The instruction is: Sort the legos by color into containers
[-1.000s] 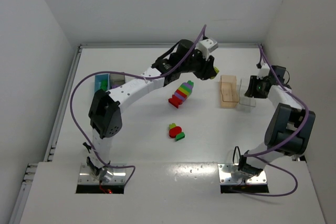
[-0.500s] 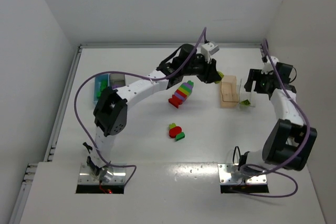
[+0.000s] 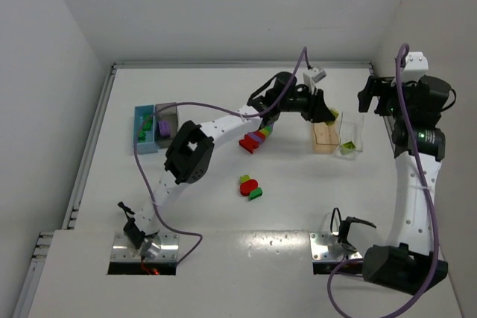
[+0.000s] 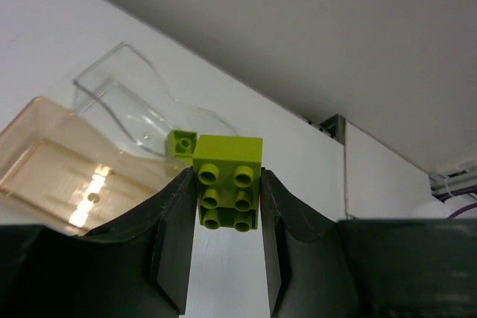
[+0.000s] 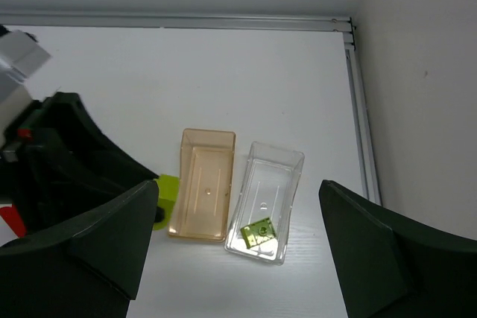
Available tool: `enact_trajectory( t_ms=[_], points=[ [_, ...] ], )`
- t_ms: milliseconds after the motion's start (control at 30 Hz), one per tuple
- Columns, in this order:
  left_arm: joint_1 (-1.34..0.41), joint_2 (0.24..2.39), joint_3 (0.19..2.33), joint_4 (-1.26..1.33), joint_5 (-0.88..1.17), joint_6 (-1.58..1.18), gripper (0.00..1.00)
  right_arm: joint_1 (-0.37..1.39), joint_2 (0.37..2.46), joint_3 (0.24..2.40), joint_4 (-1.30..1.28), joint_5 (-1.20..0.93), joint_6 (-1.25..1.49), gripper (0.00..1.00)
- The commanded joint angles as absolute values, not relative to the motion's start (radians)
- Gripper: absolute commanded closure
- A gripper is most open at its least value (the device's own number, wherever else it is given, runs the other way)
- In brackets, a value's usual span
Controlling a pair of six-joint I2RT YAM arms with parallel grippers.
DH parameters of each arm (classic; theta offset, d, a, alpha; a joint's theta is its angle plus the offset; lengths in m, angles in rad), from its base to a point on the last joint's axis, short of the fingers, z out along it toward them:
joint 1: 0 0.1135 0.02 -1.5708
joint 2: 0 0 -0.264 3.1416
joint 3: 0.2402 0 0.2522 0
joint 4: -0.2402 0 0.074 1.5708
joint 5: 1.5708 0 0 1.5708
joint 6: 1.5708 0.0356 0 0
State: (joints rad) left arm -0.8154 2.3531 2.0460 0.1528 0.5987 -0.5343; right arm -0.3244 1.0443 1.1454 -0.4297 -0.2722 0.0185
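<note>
My left gripper is going past the peach container next and down over the clear container's far part (image 3: 352, 126) (image 4: 124, 102). A matching lime lego is already inside it.
My left gripper (image 4: 227, 178) is shut on a lime-green lego (image 4: 228, 176), studs facing the camera. In the top view it (image 3: 326, 113) hangs over the far end of the peach container (image 3: 323, 138). The clear container (image 5: 269, 199) lies beside the peach one (image 5: 202, 184) and holds one lime lego (image 5: 257, 231). My right gripper (image 5: 238, 199) is high above both containers, open and empty. A rainbow-striped cluster (image 3: 256, 138) and a small group of red and green legos (image 3: 250, 186) lie mid-table.
The light blue container (image 3: 142, 130) and the dark grey one (image 3: 166, 120) stand side by side at the left, with green and purple bricks inside. The left arm stretches across the table's back. A wall and a metal rail (image 5: 358, 109) run close to the clear container's right.
My right gripper opened, left a lime lego in the clear container, and rose away. The left arm swung right with its lime lego toward the peach and clear containers.
</note>
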Motion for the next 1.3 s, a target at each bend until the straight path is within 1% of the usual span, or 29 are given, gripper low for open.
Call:
enact_trajectory(
  t_ms=[0,267,333,500,667,833,967,1000,1100,1267],
  points=[
    [-0.871,2.425,2.164,0.290,0.643,-0.604,0.98,-0.322,1.040,1.212,-0.529,-0.275,0.037,0.11],
    [-0.899,2.569,2.287,0.422,0.630,-0.629,0.94,-0.341,1.040,1.268,-0.580,-0.242,0.028,0.11],
    [-0.910,2.605,2.321,0.431,0.588,-0.606,0.94,-0.341,1.040,1.282,-0.604,-0.242,0.028,0.11],
    [-0.931,2.671,2.393,0.471,0.523,-0.536,0.90,-0.341,1.049,1.327,-0.633,-0.242,0.028,0.11],
    [-0.960,2.704,2.404,0.480,0.473,-0.442,0.87,-0.341,1.058,1.327,-0.634,-0.242,0.037,0.11],
    [-0.969,2.743,2.436,0.503,0.431,-0.433,0.87,-0.341,1.058,1.336,-0.643,-0.242,0.037,0.11],
    [-0.969,2.764,2.447,0.503,0.410,-0.414,0.84,-0.341,1.058,1.336,-0.652,-0.251,0.037,0.11],
    [-0.969,2.764,2.460,0.494,0.399,-0.414,0.82,-0.341,1.058,1.336,-0.652,-0.252,0.037,0.11],
    [-0.969,2.784,2.471,0.485,0.379,-0.391,0.81,-0.341,1.068,1.345,-0.652,-0.252,0.037,0.11],
    [-0.969,2.793,2.471,0.494,0.337,-0.380,0.71,-0.341,1.068,1.345,-0.661,-0.261,0.037,0.11]
  ],
)
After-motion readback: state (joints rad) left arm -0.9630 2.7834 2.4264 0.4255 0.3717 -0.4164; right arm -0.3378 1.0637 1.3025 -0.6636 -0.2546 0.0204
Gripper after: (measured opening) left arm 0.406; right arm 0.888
